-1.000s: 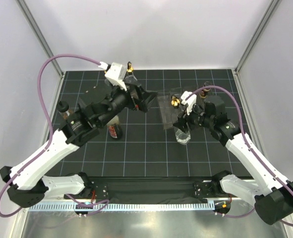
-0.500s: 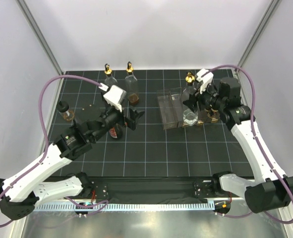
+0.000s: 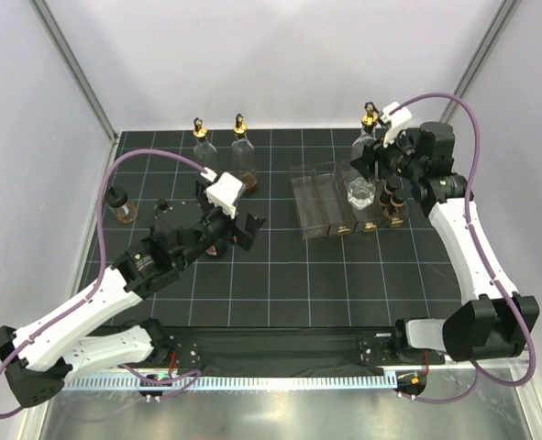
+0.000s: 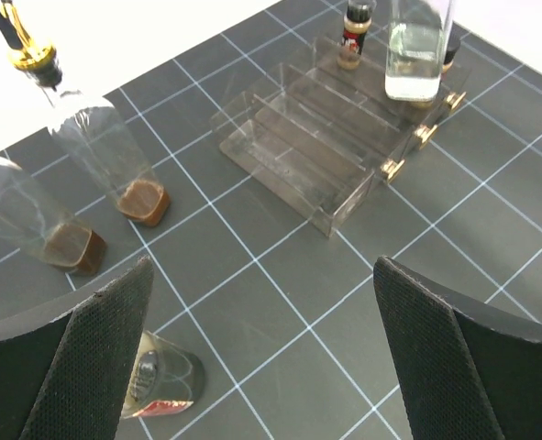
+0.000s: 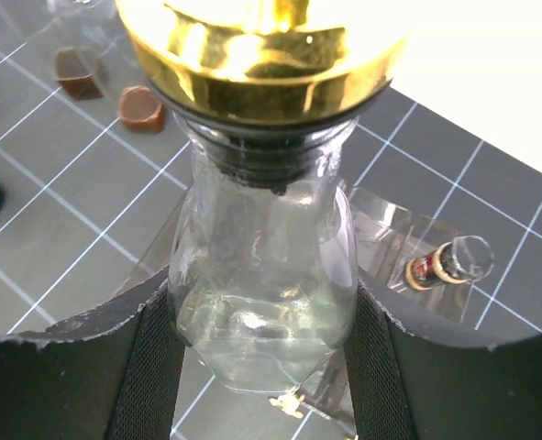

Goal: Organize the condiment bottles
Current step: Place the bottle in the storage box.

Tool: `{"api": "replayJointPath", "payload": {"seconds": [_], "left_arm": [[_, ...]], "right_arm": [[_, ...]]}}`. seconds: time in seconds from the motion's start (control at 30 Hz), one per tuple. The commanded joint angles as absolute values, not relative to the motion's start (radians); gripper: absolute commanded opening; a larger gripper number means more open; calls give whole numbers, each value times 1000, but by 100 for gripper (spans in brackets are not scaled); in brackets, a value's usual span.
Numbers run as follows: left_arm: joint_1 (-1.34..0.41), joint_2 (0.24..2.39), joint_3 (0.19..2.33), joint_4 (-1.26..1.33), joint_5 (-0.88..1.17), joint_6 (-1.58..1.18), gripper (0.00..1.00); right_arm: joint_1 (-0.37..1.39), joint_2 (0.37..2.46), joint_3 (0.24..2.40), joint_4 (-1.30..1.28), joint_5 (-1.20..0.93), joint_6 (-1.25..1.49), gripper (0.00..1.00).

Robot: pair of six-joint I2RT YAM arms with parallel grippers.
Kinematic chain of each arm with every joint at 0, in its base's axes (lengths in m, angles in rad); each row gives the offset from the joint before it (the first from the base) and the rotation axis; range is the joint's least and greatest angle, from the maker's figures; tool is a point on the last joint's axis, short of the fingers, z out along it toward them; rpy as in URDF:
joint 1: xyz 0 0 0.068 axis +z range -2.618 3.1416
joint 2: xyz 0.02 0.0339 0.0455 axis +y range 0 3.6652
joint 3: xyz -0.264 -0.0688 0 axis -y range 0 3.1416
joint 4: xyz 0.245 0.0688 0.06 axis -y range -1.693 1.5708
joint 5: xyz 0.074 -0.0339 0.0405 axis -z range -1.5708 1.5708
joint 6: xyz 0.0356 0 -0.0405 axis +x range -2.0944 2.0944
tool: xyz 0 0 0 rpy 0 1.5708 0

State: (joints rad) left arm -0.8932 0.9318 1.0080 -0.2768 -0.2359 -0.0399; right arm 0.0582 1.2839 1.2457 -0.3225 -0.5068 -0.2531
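Note:
Next, my right gripper moves outward and down to release the clear bottle [image 3: 362,179] at the neighboring lane's far end. This is because small dark bottles fill the rack's end lane.
My right gripper [image 5: 261,362] is shut on a tall clear bottle [image 5: 263,266] with a gold pourer top [image 5: 257,50]. It holds the bottle upright over the right part of the clear rack [image 3: 318,203]; the bottle [image 3: 362,179] shows there too. Two more gold-topped bottles [image 3: 200,142] [image 3: 241,139] stand at the back left. The white-capped red sauce bottle [image 4: 160,380] stands just beside the left finger of my open left gripper [image 4: 261,367], which holds nothing. A small dark bottle [image 4: 355,27] stands at the rack's far side, and another [image 3: 119,203] stands at the far left.
The clear divided rack [image 4: 312,160] has side-by-side lanes and small gold feet along its front. White walls and metal posts close in the black gridded mat [image 3: 280,275] at the back and sides. The left arm [image 3: 151,266] crosses the mat's left half.
My right gripper has carried its bottle from in front of the rack up and back over it. My left gripper has drawn back from the far bottles toward the red sauce bottle, still open.

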Motion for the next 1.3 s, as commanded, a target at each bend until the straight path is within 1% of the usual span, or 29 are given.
{"api": "replayJointPath", "payload": {"seconds": [0.0,0.33,0.83,1.07,1.27], "left_arm": [[-887,907,989,-216,-249,-25,100],[-887,911,971,-209,-252,-29,100],[-881,920,965,-207,-250,-23,100],[-877,934,966,-207,-241,-21,100],[-876,942,966,-209,-235,-21,100]], "right_arm": [[45,1296,1322,-141,-503,-229,4],[20,1404,1338,-5,-457,-210,4],[20,1591,1282,323,-393,-172,4],[18,1658,1269,397,-341,-178,4],[20,1695,1235,463,-337,-152,4]]}}
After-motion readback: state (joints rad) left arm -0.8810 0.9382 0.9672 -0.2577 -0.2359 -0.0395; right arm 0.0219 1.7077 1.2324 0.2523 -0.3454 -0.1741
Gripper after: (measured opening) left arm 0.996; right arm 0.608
